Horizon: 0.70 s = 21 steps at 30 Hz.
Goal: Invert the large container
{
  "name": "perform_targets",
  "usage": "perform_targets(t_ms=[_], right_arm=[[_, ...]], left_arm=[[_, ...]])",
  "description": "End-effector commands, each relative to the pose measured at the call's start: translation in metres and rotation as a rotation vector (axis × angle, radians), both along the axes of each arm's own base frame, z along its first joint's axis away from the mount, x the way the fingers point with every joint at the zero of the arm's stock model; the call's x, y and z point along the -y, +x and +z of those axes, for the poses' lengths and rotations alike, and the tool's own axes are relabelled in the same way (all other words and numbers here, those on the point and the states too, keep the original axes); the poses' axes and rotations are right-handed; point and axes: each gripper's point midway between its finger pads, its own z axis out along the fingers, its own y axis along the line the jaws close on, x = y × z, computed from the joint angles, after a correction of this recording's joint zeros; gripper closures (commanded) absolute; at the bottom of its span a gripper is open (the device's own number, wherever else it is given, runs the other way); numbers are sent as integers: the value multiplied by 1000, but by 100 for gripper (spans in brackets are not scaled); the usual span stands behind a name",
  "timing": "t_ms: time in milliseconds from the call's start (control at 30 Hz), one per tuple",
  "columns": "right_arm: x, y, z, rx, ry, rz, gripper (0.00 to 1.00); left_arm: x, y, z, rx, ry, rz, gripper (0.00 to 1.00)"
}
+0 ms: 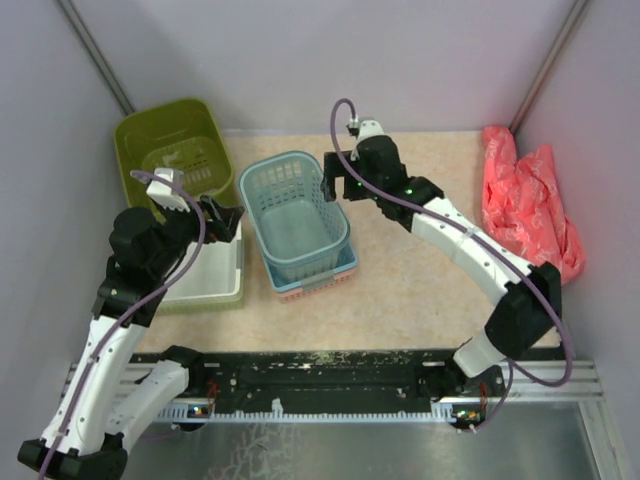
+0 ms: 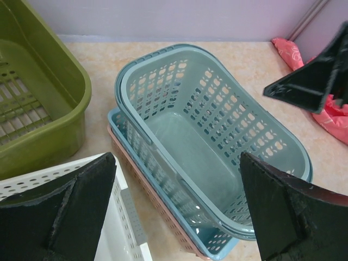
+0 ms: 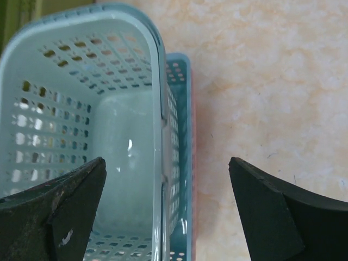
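The open fingers of the right gripper will next go down to the teal basket's long rim facing the red cloth (image 3: pixel 159 209), so that they straddle the basket's side, which runs between them.
The large container (image 1: pixel 170 150) is a deep olive-green tub standing upright, mouth up, at the far left; it also shows in the left wrist view (image 2: pixel 38 109). My left gripper (image 1: pixel 228 222) is open and empty, just right of the tub's near corner, above the gap between the white tray and the teal basket; its jaws (image 2: pixel 176 212) stand wide apart. My right gripper (image 1: pixel 328 185) is open and hovers over the far right rim of the teal basket (image 1: pixel 295 215), with the basket wall between its jaws (image 3: pixel 166 212). Neither gripper touches the tub.
The teal lattice basket (image 2: pixel 212 141) sits in stacked blue and pink trays (image 2: pixel 163 201). A white perforated tray (image 1: pixel 210 265) lies in front of the tub. A red cloth (image 1: pixel 525 200) lies at the right wall. Grey walls close in the back and sides.
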Motion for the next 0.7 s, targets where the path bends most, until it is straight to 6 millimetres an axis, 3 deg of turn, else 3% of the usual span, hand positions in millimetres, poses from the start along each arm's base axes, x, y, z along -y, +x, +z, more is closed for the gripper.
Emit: perform_targets(t_ms=[0, 167, 267, 533, 667], right_arm=[[-12, -2, -22, -62, -115, 42, 5], [-20, 0, -60, -140, -231, 37, 5], [-21, 0, -67, -148, -244, 40, 10], [-27, -3, -57, -136, -220, 71, 54], [-30, -6, -41, -112, -192, 83, 59]], left_arm=[[-6, -1, 8, 51, -30, 33, 0], [-11, 1, 2, 52, -47, 70, 0], [-13, 1, 2, 61, -51, 82, 0], [-11, 2, -1, 64, -51, 69, 0], [-10, 2, 1, 69, -52, 63, 0]])
